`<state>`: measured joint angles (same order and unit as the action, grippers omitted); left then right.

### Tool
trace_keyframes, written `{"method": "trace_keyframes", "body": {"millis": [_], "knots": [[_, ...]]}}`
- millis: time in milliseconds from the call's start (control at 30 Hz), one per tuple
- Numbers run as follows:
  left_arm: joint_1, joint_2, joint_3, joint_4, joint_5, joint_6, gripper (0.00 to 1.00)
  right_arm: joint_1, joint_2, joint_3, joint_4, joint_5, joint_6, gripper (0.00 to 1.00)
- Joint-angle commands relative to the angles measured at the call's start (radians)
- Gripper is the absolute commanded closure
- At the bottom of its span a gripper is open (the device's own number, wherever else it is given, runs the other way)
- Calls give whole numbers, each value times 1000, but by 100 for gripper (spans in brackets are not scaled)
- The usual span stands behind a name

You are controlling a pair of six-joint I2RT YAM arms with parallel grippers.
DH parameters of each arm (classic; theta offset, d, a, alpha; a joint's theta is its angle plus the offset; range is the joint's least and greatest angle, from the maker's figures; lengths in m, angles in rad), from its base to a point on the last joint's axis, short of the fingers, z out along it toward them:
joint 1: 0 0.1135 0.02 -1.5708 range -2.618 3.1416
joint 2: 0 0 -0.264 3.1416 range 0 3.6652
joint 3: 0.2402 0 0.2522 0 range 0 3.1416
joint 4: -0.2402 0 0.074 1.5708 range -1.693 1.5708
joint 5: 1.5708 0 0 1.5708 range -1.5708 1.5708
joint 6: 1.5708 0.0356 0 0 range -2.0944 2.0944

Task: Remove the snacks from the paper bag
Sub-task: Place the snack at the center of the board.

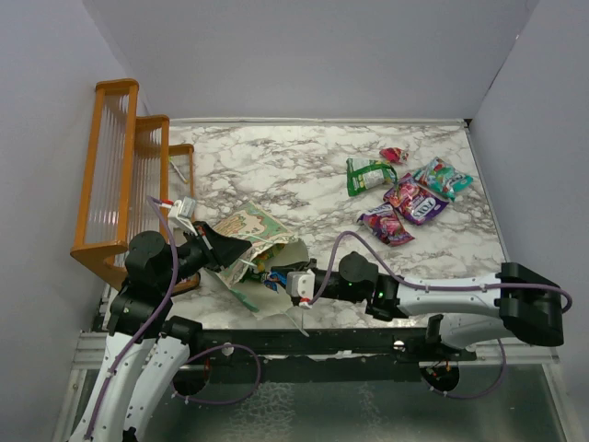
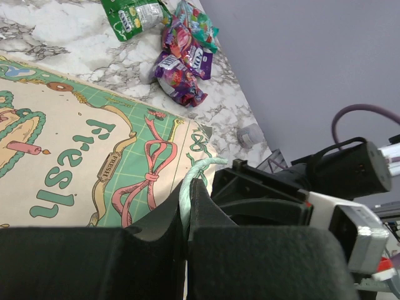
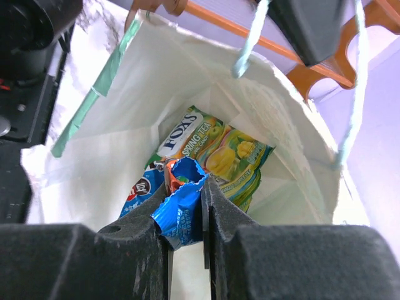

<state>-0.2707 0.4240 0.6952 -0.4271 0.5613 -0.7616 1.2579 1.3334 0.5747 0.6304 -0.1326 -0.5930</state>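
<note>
My right gripper is at the bag (image 1: 250, 226) and needs to leave it, swing to its right in the top view and lower to release on the bare marble (image 1: 353, 239) beside the nearest pink-purple snack.
The paper bag (image 1: 250, 226) lies on its side at the table's near left, its mouth facing my right arm. My left gripper (image 1: 221, 247) is shut on the bag's mint string handle (image 2: 203, 167), holding the mouth up. My right gripper (image 3: 185, 209) reaches inside the bag's white interior (image 3: 119, 119) and is shut on a blue crinkly snack packet (image 3: 181, 215). Behind that packet lies a green-yellow packet (image 3: 234, 156). Several snacks rest on the marble at the far right: a green one (image 1: 368, 175), a teal one (image 1: 444, 177) and pink-purple ones (image 1: 412, 201).
An orange wooden rack (image 1: 120, 175) stands along the left wall, right beside the bag. A small red packet (image 1: 394, 154) lies near the back right. Grey walls close in the table on three sides. My right arm's wrist (image 2: 331, 187) sits close to the left fingers.
</note>
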Motion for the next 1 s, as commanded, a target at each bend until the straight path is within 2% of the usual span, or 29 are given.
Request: {"method": "trace_keyframes", "body": {"millis": [0,100,200,267,333,467,567,667,800,900,967], "knots": [[-2,0,-5,25,-29,-3,100,9,-148,65,-252,-17,150,83],[-2,-14,4,3,-62,12,100,9,-259,121,-440,13,244,83],[-3,-24,10,-29,-123,22,100,9,-374,139,-539,79,356,83],[-2,-22,14,-47,-143,22,100,9,-432,167,-611,144,432,89],[-2,-23,21,-58,-147,32,100,8,-469,209,-691,242,509,95],[-2,-27,30,-89,-195,47,100,9,-518,260,-796,510,652,97],[-2,-15,45,-116,-225,54,100,9,-538,266,-805,635,658,96],[-2,-15,49,-120,-242,60,100,8,-534,243,-779,804,670,90],[-3,-12,56,-124,-243,61,100,-1,-482,172,-665,1054,634,89],[-2,-6,66,-130,-235,62,100,-69,-425,133,-611,1066,653,89],[-3,-1,76,-138,-229,62,100,-155,-391,98,-592,1002,720,89]]}}
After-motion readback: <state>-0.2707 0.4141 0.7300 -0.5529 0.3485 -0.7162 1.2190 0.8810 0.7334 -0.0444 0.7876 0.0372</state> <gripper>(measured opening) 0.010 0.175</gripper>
